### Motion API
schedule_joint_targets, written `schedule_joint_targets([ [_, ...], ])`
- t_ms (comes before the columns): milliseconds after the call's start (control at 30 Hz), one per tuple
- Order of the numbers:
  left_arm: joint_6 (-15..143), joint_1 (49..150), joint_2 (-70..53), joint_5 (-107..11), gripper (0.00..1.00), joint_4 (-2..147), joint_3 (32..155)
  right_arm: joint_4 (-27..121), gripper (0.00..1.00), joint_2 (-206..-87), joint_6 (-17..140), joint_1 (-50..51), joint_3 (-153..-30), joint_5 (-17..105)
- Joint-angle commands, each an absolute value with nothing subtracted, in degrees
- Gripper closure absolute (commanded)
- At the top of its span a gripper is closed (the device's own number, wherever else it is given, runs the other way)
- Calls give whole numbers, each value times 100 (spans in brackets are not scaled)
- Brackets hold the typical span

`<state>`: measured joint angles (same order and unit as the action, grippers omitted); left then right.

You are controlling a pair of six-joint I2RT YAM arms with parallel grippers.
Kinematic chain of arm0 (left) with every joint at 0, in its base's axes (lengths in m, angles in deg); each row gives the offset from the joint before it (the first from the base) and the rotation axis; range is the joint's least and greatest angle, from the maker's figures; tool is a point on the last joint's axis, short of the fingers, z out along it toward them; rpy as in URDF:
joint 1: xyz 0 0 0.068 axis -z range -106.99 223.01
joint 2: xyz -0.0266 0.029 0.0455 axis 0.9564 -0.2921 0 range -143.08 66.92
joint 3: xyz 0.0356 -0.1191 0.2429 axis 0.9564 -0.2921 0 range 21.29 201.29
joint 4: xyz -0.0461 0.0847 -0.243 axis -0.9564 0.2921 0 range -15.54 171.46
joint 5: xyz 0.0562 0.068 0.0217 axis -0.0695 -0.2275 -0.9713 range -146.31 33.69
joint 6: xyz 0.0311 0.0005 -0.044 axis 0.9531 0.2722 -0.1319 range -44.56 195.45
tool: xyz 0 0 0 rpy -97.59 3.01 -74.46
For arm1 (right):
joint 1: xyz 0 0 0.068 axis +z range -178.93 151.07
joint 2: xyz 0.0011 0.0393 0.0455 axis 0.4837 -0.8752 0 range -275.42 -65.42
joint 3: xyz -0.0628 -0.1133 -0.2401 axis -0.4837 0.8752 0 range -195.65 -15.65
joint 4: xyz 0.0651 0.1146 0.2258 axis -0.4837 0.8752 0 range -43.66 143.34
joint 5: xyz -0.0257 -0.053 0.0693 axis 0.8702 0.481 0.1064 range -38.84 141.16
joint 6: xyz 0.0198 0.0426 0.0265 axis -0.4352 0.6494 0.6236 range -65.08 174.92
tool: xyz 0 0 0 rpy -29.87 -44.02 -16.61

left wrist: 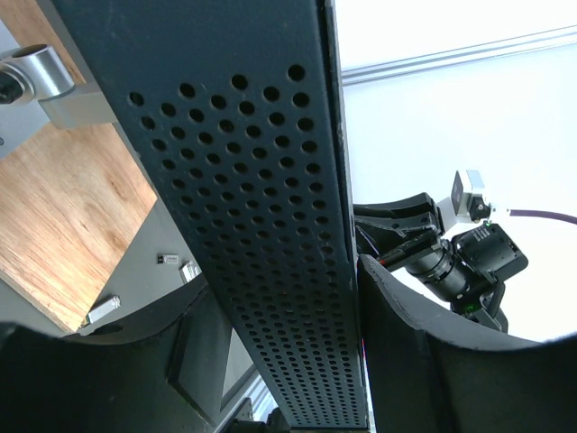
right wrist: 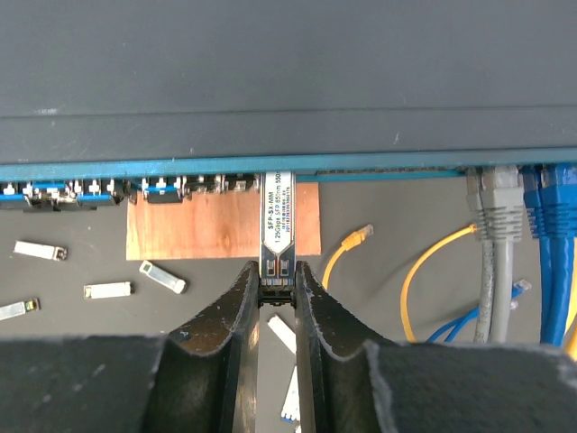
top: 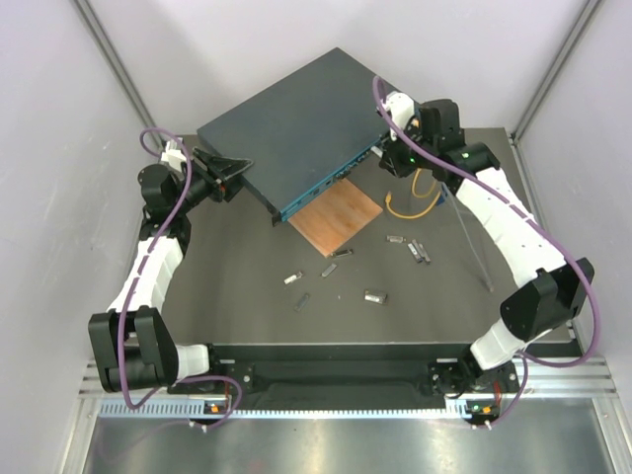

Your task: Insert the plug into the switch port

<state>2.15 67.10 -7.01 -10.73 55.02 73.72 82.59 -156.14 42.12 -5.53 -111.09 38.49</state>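
My right gripper is to push straight toward the switch's teal side (right wrist: 180, 169) before it opens. That push will drive the plug deeper into its socket.
The switch (top: 296, 128) is a flat dark blue-grey box held at an angle above the table, its teal face (right wrist: 180, 169) with a row of sockets turned towards my right arm. My right gripper (right wrist: 278, 275) is shut on the rear end of the plug (right wrist: 278, 225), a silver labelled module. The plug's front end sits in a socket of the teal face. My left gripper (left wrist: 281, 280) straddles the switch's perforated side (left wrist: 261, 180) at its left corner (top: 229, 176), with a finger on each flat face.
A thin wooden square (top: 336, 217) lies under the switch's front edge. Several loose silver modules (top: 373, 295) are scattered on the dark table in front. A yellow cable (right wrist: 433, 271) lies loose, and grey (right wrist: 494, 216) and blue cables (right wrist: 550, 234) are plugged in at the right.
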Motion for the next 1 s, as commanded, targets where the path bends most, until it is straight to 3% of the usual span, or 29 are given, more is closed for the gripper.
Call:
schedule_joint_targets([
  [0, 566, 6739, -734, -1315, 100, 5152, 7447, 8035, 100, -15691, 4305, -423, -11479, 3639],
  [967, 566, 6739, -769, -1324, 100, 5152, 7403, 7816, 100, -16263, 4296, -265, -12156, 3428],
])
